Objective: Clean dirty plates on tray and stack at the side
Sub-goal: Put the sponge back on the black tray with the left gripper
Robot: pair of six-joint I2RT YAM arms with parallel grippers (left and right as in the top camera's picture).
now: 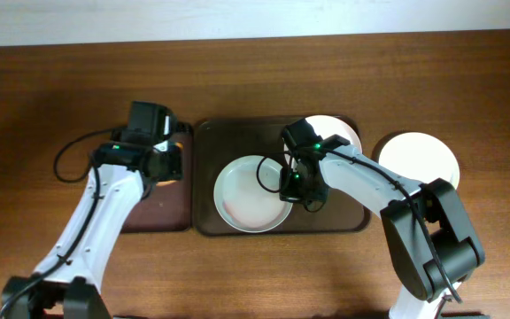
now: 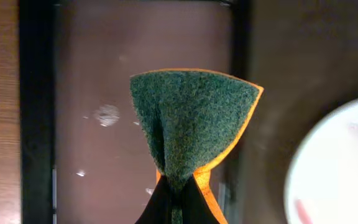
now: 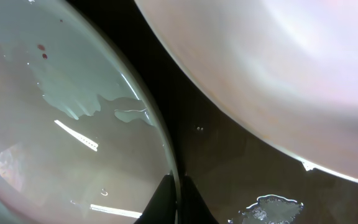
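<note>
The left gripper needs to bring the sponge down onto the smaller tray's bottom (image 1: 161, 202) (image 2: 132, 134) next, since that bottom is open and has only small water drops on it.
A white plate (image 1: 251, 190) with a faint red smear lies tilted in the large dark brown tray (image 1: 206, 221). My right gripper (image 1: 292, 184) is shut on this plate's right rim; the right wrist view shows the rim (image 3: 160, 134) pinched between the fingertips (image 3: 178, 186). A second white plate (image 1: 339, 131) lies at the tray's back right corner, partly hidden by the right arm. A third white plate (image 1: 419, 159) sits on the wood tabletop (image 1: 485, 89) right of the tray. My left gripper (image 1: 162, 164) is shut on a green and orange sponge (image 2: 191, 118) above the smaller tray (image 2: 98, 74).
The smaller dark tray (image 1: 162, 217) lies just left of the large tray, with small water drops (image 2: 106, 114) on it. A wet patch (image 3: 272, 208) shows on the large tray's floor. A black cable (image 1: 73, 155) loops left of the left arm.
</note>
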